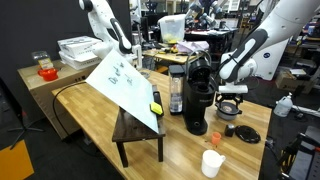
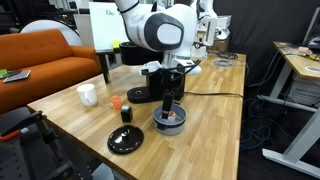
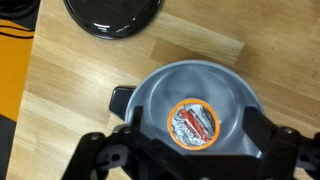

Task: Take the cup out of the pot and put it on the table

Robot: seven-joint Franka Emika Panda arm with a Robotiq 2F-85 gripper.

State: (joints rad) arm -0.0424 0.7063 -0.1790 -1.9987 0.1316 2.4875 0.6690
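Note:
I should next lower my gripper straight down into the pot and close it, because its open fingers are already on either side of the cup's orange rim (image 2: 171,115) (image 3: 194,125).
In the wrist view the silver-grey pot (image 3: 225,85) sits on the light wooden table (image 3: 70,90). Inside it stands a small cup (image 3: 193,124) with an orange rim and a red-and-silver inside. My gripper (image 3: 195,142) is open right above it, one dark finger on each side of the cup, over the pot's rim and not touching the cup. In an exterior view the gripper (image 2: 170,105) hangs just over the pot (image 2: 171,124), and the cup shows inside it. In an exterior view my gripper (image 1: 232,97) is low over the table (image 1: 180,150).
A flat black round disc (image 2: 126,140) lies beside the pot and shows in the wrist view (image 3: 113,15). A white cup (image 2: 88,95), a small orange-topped item (image 2: 117,103) and a black coffee machine (image 1: 198,100) stand nearby. A tilted whiteboard (image 1: 125,80) rests on a dark stool.

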